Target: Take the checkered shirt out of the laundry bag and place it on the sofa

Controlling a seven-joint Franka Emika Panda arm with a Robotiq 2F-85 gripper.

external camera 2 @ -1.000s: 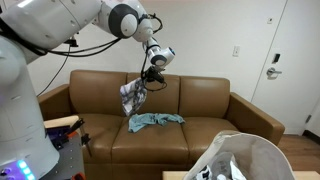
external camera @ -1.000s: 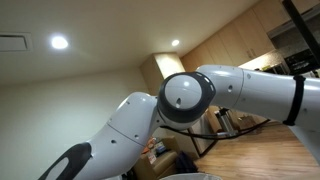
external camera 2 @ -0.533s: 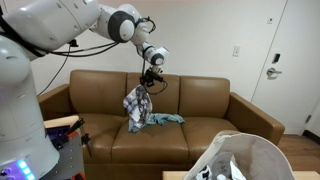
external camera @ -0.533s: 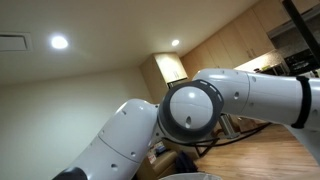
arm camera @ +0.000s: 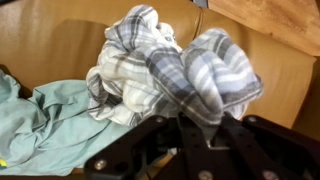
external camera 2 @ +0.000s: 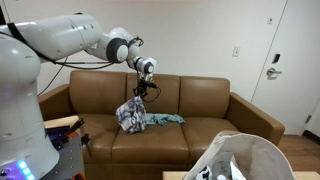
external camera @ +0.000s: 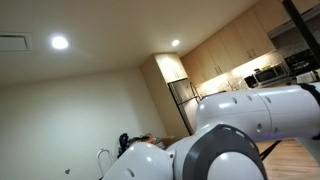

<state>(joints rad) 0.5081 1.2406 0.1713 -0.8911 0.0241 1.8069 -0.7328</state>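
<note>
My gripper should move down toward the shirt's lower end [arm camera: 115, 86] on the sofa seat [arm camera: 60, 40] and release the fold, because that end is below my gripper beside the teal garment.
The checkered shirt [external camera 2: 131, 114] is grey-and-white plaid and hangs bunched from my gripper [external camera 2: 141, 88], its lower end resting on the brown sofa [external camera 2: 205, 100]. In the wrist view the shirt [arm camera: 160, 65] fills the middle, and my gripper [arm camera: 195, 128] is shut on a fold of it above the sofa seat [arm camera: 60, 40]. The white laundry bag [external camera 2: 243, 160] stands open in the foreground at the lower right, apart from the gripper. One exterior view shows my arm [external camera: 250, 125] and the kitchen behind it.
A light teal garment [external camera 2: 163, 120] lies on the sofa seat beside the shirt, also in the wrist view [arm camera: 35, 120]. A white door [external camera 2: 298, 70] is at the right. A cart with an orange edge [external camera 2: 62, 124] stands at the left.
My gripper has moved down and left with the shirt. The shirt went from hanging clear above the seat to touching the sofa cushion.
</note>
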